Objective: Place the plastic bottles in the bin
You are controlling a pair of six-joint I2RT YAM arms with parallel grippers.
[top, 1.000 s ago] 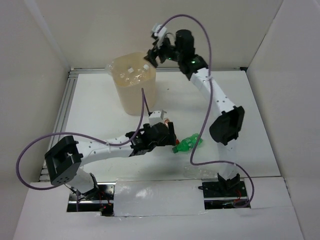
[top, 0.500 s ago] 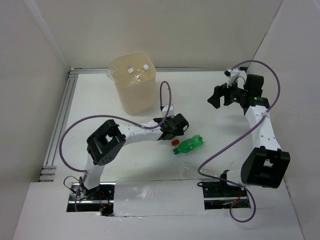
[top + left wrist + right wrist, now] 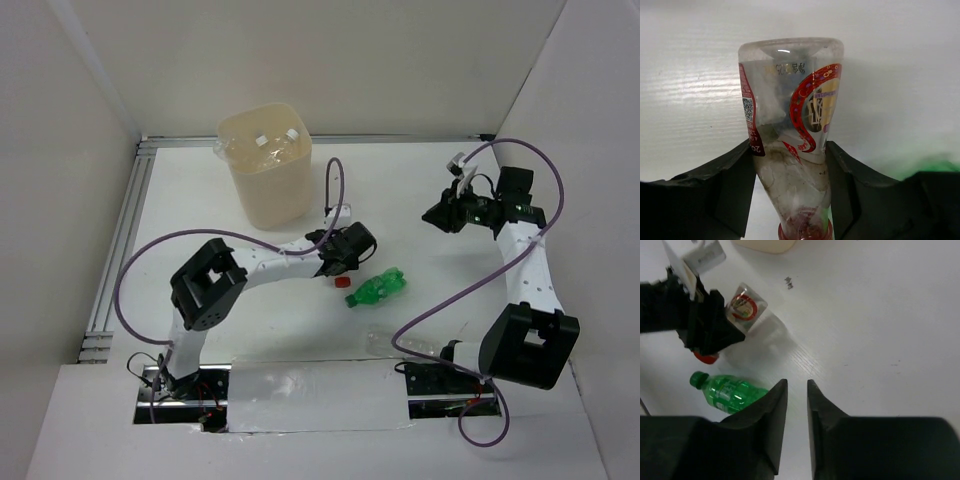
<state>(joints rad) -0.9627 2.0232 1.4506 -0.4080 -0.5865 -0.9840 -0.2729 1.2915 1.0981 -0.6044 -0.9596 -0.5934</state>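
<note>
I will lift the see-through bottle with my left gripper and carry it outward and to the left in the top view, over the bin's opening [image 3: 266, 142]. Bottles lie there, and I will let it go there.
My left gripper [image 3: 790, 192] is shut on a see-through bottle [image 3: 790, 100] with a red cap and red-white label, its fingers [image 3: 732, 192] pressing the narrow part near the cap. In the top view this gripper [image 3: 338, 265] is at mid-table, with the red cap [image 3: 342, 283] poking out below it. A green bottle [image 3: 378, 288] lies just to its right, also seen in the right wrist view [image 3: 727, 392]. A colourless bottle [image 3: 388, 342] lies near the front edge. The cream bin [image 3: 265, 185] stands at the back left with bottles inside. My right gripper [image 3: 440, 215] hovers at the right, part open and holding nothing [image 3: 796, 390].
White walls enclose the table on the left, back and right. An aluminium rail [image 3: 120, 250] runs along the left edge. The purple cables [image 3: 440, 300] loop over the table by each arm.
My left gripper has closed on the red-capped bottle. My right arm swung from over the bin to the right side of the table and its jaws partly closed.
</note>
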